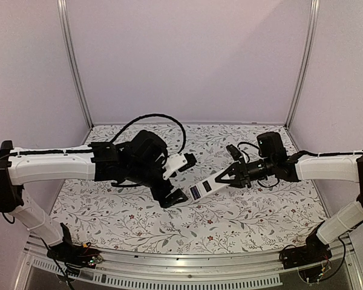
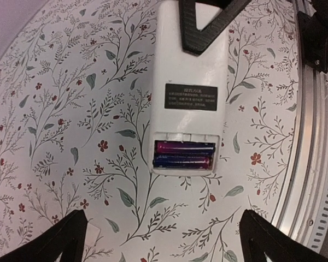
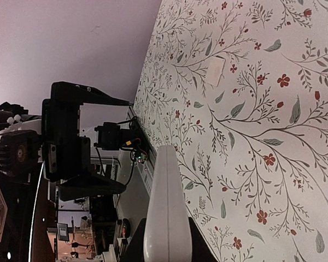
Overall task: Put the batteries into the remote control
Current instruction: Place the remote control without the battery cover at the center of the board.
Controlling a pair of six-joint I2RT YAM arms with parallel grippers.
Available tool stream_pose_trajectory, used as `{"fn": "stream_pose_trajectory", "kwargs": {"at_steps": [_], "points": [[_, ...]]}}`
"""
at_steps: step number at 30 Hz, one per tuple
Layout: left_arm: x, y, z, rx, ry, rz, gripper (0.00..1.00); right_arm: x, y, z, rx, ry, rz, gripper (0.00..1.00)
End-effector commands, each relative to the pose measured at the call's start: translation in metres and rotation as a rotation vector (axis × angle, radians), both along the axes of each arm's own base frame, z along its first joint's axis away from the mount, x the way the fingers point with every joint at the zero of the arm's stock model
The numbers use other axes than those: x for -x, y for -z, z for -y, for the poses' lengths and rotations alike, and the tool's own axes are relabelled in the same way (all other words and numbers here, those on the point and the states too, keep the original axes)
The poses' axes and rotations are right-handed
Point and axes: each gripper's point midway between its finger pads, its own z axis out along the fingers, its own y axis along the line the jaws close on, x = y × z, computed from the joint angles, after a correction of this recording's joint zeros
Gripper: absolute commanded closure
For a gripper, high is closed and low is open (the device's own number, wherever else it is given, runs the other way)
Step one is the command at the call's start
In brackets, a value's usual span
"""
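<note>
My right gripper has to lower the white remote control onto the flowered cloth (image 3: 229, 183), back side up.
My right gripper (image 1: 231, 176) is shut on the white remote control (image 1: 207, 186) and holds it above the cloth, back side up. In the left wrist view the remote (image 2: 188, 60) shows a dark label and its open recess, with both batteries (image 2: 184, 154) lying side by side inside, dark purple and blue. The right fingers (image 2: 208, 24) clamp its far end. My left gripper (image 2: 169, 245) is open and empty, just short of the recess end; it also shows in the top view (image 1: 183, 178). In the right wrist view the remote (image 3: 167, 213) is edge-on between my jaws (image 3: 167, 252).
A small flat white piece (image 3: 217, 71) lies on the flowered cloth (image 1: 248, 211); a white corner (image 2: 93, 236) also shows beside my left finger. The metal table rail (image 2: 303, 164) runs along the near edge. Plain walls enclose the back and sides.
</note>
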Motion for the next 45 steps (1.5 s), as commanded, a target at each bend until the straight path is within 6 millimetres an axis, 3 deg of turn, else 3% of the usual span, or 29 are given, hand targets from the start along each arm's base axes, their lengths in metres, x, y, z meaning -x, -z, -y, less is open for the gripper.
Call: {"fn": "stream_pose_trajectory", "kwargs": {"at_steps": [1, 10, 19, 26, 35, 40, 42, 45], "points": [[-0.002, 0.001, 0.006, 0.041, 0.036, 0.021, 0.0, -0.012, 0.014, -0.004, 0.006, 0.02, 0.024, 0.99], [-0.013, 0.03, 0.024, 0.045, 0.058, -0.003, 0.01, -0.025, 0.05, -0.021, 0.059, 0.034, -0.006, 0.96], [-0.042, 0.035, 0.003, 0.043, -0.061, 0.014, 0.01, -0.034, 0.087, -0.027, 0.091, 0.055, -0.055, 0.89], [-0.054, 0.04, -0.014, 0.014, -0.135, 0.014, 0.0, -0.032, 0.115, -0.023, 0.145, 0.067, -0.114, 0.66], [-0.065, 0.042, -0.035, -0.031, -0.2, 0.0, 0.0, -0.022, 0.142, 0.006, 0.36, 0.105, -0.131, 0.41], [-0.065, 0.044, -0.06, -0.135, -0.125, -0.037, 0.01, -0.017, 0.147, 0.035, 0.55, 0.113, -0.084, 0.35], [-0.065, 0.047, -0.072, -0.179, -0.084, -0.041, 0.0, -0.016, 0.148, 0.042, 0.589, 0.109, -0.07, 0.25], [-0.061, 0.053, -0.084, -0.196, -0.009, -0.092, 0.01, -0.014, 0.149, 0.045, 0.61, 0.096, -0.069, 0.24]]}}
